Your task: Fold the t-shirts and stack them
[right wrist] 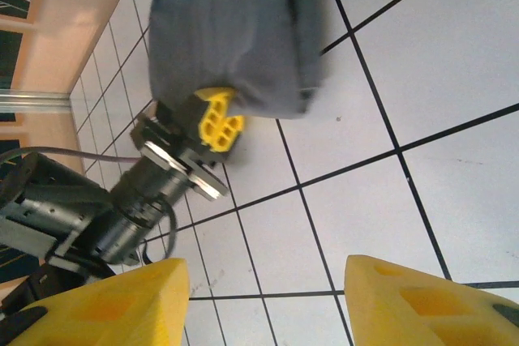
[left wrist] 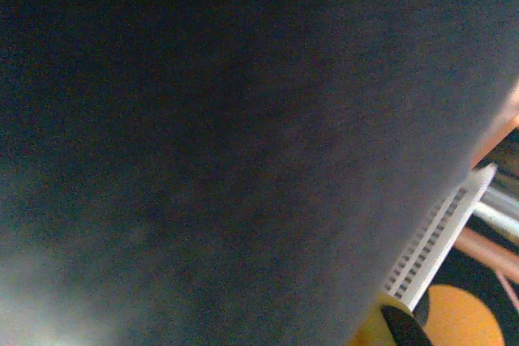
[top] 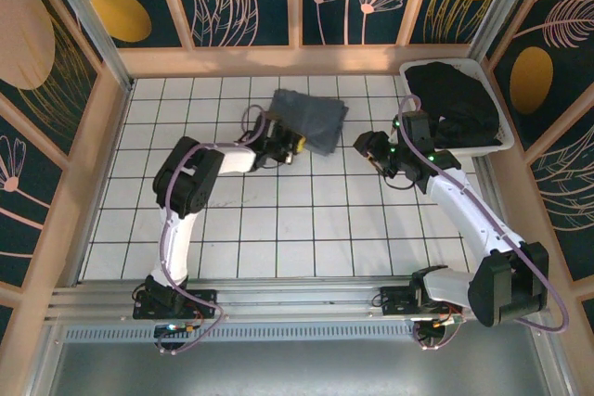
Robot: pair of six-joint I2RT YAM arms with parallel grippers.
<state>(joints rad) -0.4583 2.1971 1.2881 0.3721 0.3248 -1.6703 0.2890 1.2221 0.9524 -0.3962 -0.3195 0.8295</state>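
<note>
The folded t-shirt needs to go to the bare back corner away from the white bin [top: 507, 143], where the tiles are empty. My left gripper needs to carry it there and let it go.
A slate blue-grey t-shirt [top: 314, 116] lies folded on the white tiled table, at the back centre. My left gripper [top: 289, 144] is at its near-left edge, shut on the fabric. In the right wrist view one yellow finger [right wrist: 217, 123] shows under the shirt's hem [right wrist: 235, 30]. The same grey cloth [left wrist: 243, 119] covers the left wrist view. Black t-shirts [top: 455, 99] are heaped in the white bin [top: 507, 143] at the back right. My right gripper [top: 369, 148] hovers open over bare tiles right of the grey shirt, its fingers [right wrist: 105, 305] partly apart and holding nothing.
Wooden walls with patterned panels enclose the table [top: 278, 229] on three sides. The metal rail [top: 278, 299] with both arm bases runs along the near edge. The left arm's wrist and cable [right wrist: 97, 208] lie low over the tiles beside the shirt.
</note>
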